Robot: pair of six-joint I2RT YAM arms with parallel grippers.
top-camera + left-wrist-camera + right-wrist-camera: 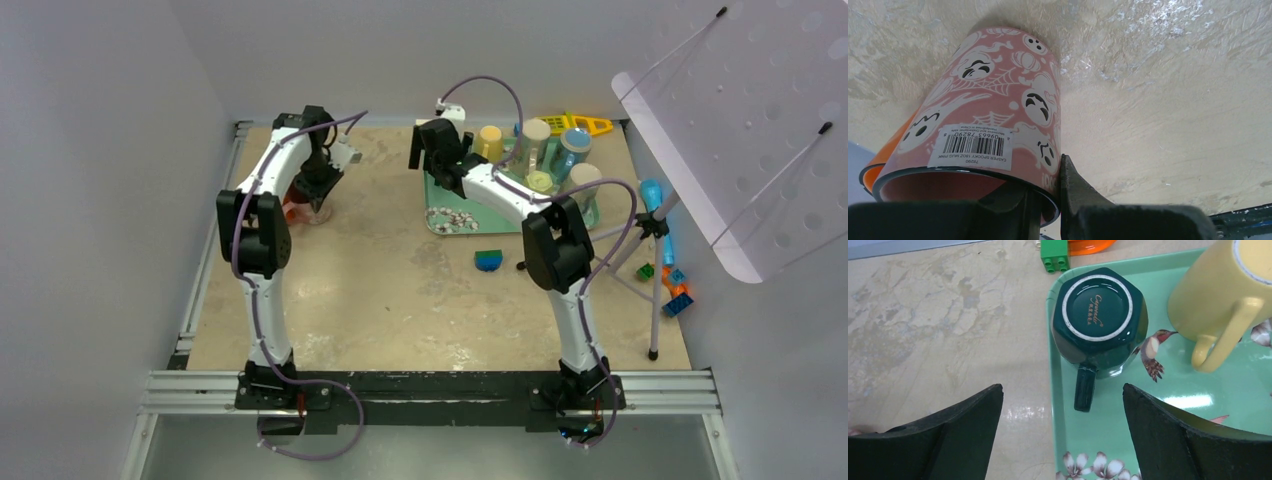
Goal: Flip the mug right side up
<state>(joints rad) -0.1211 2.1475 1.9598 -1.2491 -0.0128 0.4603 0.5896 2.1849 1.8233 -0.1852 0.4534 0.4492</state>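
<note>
The right gripper sinks down over the dark green mug's handle (1085, 389) next and closes on it from both sides, since the handle points between its open fingers.
A pink mug with white ghosts and a barcode label (993, 100) stands upright on the tabletop at the far left (300, 210), rim toward the wrist camera. My left gripper (1048, 185) is shut on its rim, one finger inside and one finger (1073, 185) outside. A dark green mug (1100, 320) stands upside down at the corner of a green flowered tray (1108, 430), its handle pointing at my right gripper (1062, 386), which hovers open and empty above it (440, 160).
A yellow mug (1218, 295) stands beside the green one; several more mugs (545, 145) crowd the tray. A green brick (1054, 259) and an orange piece lie behind the tray. A blue-green block (488, 260), toy bricks (672, 285) and a tripod with a white panel (740, 130) are at the right.
</note>
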